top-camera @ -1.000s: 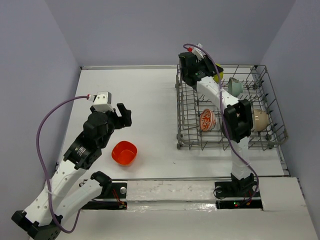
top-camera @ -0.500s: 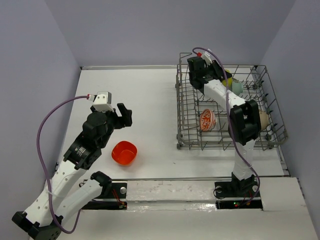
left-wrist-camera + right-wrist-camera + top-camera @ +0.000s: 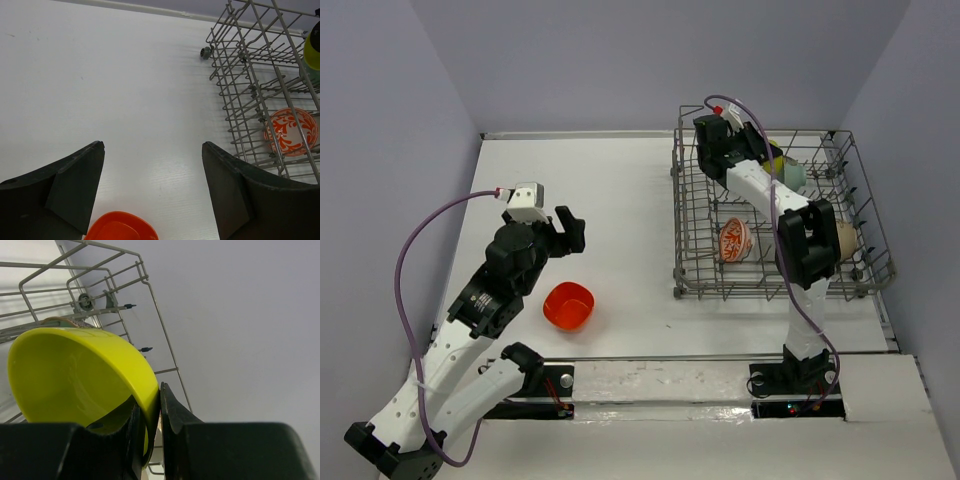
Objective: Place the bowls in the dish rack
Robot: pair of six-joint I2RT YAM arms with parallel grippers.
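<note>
The right gripper lowers into the rack (image 3: 860, 275) beside the pale teal bowl (image 3: 793, 175) next and releases the lime-yellow bowl's rim, since that bowl still hangs above the rack's wires.
My right gripper (image 3: 152, 412) is shut on the rim of the lime-yellow bowl (image 3: 75, 375) and holds it over the back of the grey wire dish rack (image 3: 860, 275); the bowl shows in the top view (image 3: 775, 160) beside the pale teal bowl (image 3: 793, 175). The white bowl with red patterning (image 3: 734, 241) and the cream bowl (image 3: 844, 240) stand in the rack. The orange-red bowl (image 3: 568, 305) sits on the table, just below my open, empty left gripper (image 3: 570, 232); its rim shows in the left wrist view (image 3: 120, 227) between the fingers.
The rack (image 3: 260, 85) takes up the right side of the white table. A raised white strip (image 3: 650, 385) runs along the near edge between the arm bases. Grey walls close the table on three sides.
My right gripper has moved right and a little forward over the rack's back with the lime-yellow bowl, then slowed. The left arm has not moved.
</note>
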